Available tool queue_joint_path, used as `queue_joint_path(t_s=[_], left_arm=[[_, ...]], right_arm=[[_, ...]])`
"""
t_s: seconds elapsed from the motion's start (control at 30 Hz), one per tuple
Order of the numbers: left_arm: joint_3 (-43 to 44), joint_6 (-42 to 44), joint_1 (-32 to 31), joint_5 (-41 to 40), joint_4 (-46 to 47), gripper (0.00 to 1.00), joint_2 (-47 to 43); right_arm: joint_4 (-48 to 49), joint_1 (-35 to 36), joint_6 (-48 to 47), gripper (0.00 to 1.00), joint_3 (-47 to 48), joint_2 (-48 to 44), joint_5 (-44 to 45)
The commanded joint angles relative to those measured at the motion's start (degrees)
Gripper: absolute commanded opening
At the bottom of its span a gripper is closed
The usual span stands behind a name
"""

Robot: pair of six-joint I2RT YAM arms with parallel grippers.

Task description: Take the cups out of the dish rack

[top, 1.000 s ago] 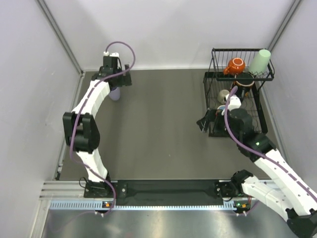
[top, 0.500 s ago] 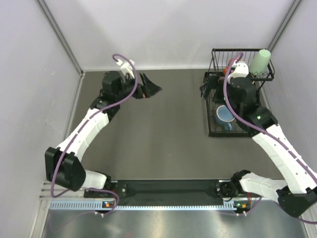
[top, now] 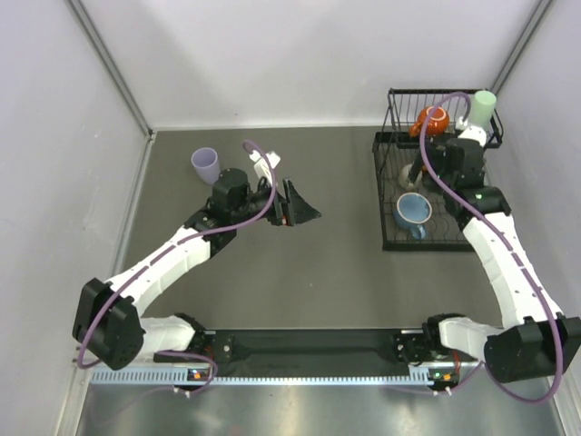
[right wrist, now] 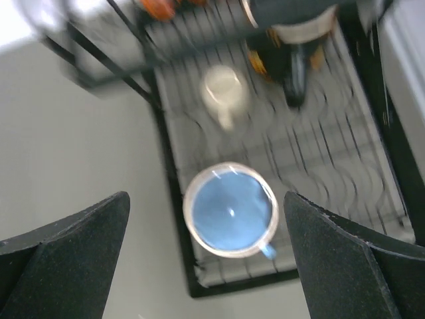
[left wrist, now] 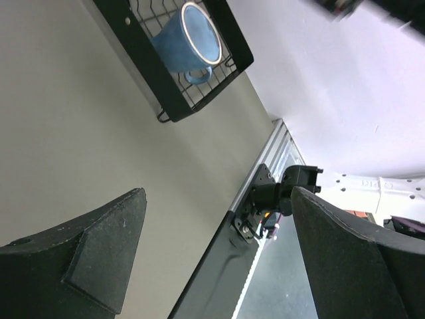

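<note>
The blue mug's handle (top: 418, 232) (right wrist: 268, 252) sticks out clear of the mug's rim, below and back from my right gripper. My right gripper will next bring its open fingers down and back around the handle.
The black wire dish rack (top: 392, 243) stands at the far right. In it are the blue mug (top: 413, 211), the small beige mug (top: 406, 176), the orange mug (top: 432, 119) and the pale green tumbler (top: 481, 109) on the raised basket. The lavender tumbler (top: 205, 164) stands upright on the table at the far left. My left gripper (top: 300, 207) is open and empty over mid-table, right of the tumbler. My right gripper (top: 420, 169) is open and empty above the rack. In the right wrist view, which is blurred, the blue mug (right wrist: 230, 209) lies below the open right gripper (right wrist: 206, 199), the beige mug (right wrist: 224, 90) beyond it. A dark mug (right wrist: 292, 40) shows at the top, blurred.
The left wrist view shows the rack's near corner (left wrist: 199, 86) with the blue mug (left wrist: 192, 36), and the rail (left wrist: 219, 266) at the table's near edge. White walls close in the table at the left, back and right.
My left gripper moved away from the lavender tumbler at the far left and swung right towards mid-table. My right arm moved from the rack's near side to above its back part.
</note>
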Motion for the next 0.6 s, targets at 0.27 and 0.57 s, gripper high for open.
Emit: queue_joint_path(t_s=[0.27,0.57], left_arm=[[-1.2,-0.9,-1.0,-0.2,4.9,0.93,-1.6],[-0.6,-1.3,-1.3,-0.2,4.6,0.91,-0.5]], right_arm=[[9.8,-1.3,-2.7,0.94,-25.1,-10.4,-4.9],[24.4,-2.3,-11.7,0.93,-37.1,-16.3,-8.2]])
